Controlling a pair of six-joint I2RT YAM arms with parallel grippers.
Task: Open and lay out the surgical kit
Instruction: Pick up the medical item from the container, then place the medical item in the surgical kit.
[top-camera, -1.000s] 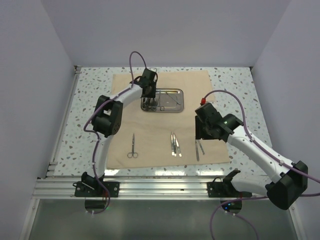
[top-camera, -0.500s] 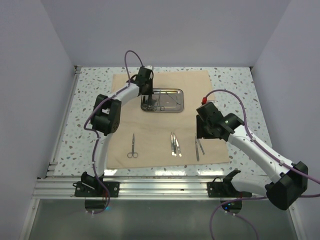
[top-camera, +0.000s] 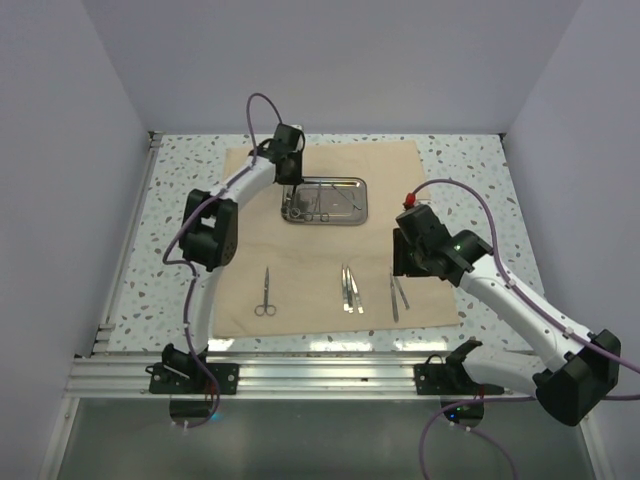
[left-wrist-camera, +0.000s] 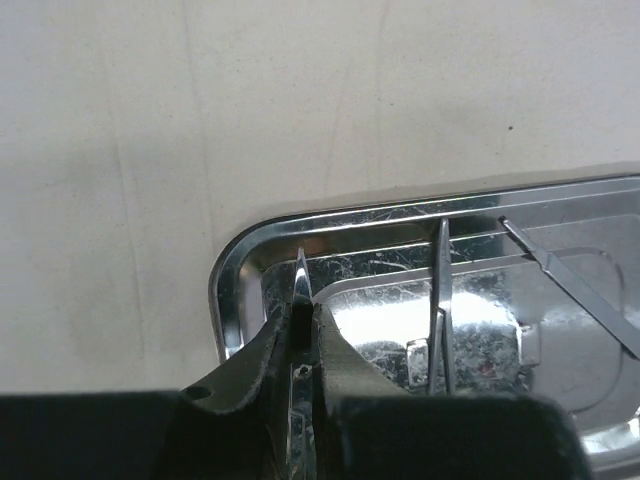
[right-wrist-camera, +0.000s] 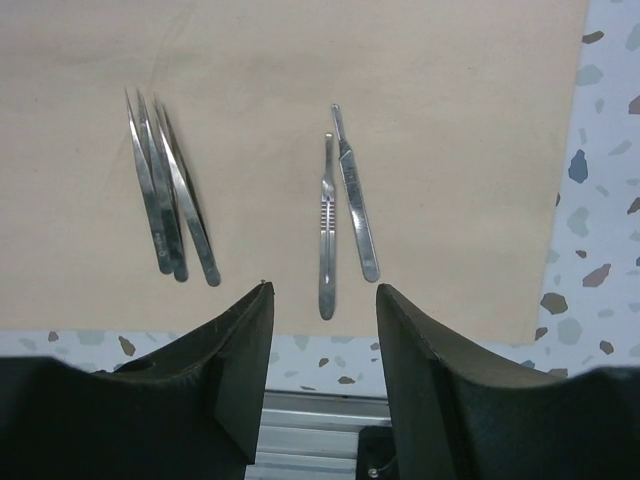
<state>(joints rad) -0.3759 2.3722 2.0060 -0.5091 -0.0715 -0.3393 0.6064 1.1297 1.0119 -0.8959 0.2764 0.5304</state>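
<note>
My left gripper lifts clear of the tray next and comes back over the cloth. It then lowers beside the scissors, since its instrument has finger rings too.
The tan cloth (top-camera: 300, 255) lies spread flat. The steel tray (top-camera: 350, 183) sits on its far part. My left gripper (top-camera: 290, 196) is over the tray's left end and shut on a thin steel instrument (left-wrist-camera: 300, 272), whose pointed tip sticks out past the fingers (left-wrist-camera: 345, 350) above the tray rim (left-wrist-camera: 228, 290). More thin instruments (left-wrist-camera: 440, 290) lie in the tray. My right gripper (right-wrist-camera: 322, 300) is open and empty above the cloth's right part, at the far ends of two flat steel handles (right-wrist-camera: 340, 200). Tweezers (right-wrist-camera: 165, 200) lie to their left. Scissors (top-camera: 265, 292) lie near the cloth's left front.
The cloth covers most of the speckled table (top-camera: 180, 200). An aluminium rail (top-camera: 320, 372) runs along the near edge, in front of the arm bases. White walls close in the left, right and back sides.
My left gripper has moved a little toward the far left end of the tray and shut on the instrument. My right gripper has shifted slightly right and stays open.
</note>
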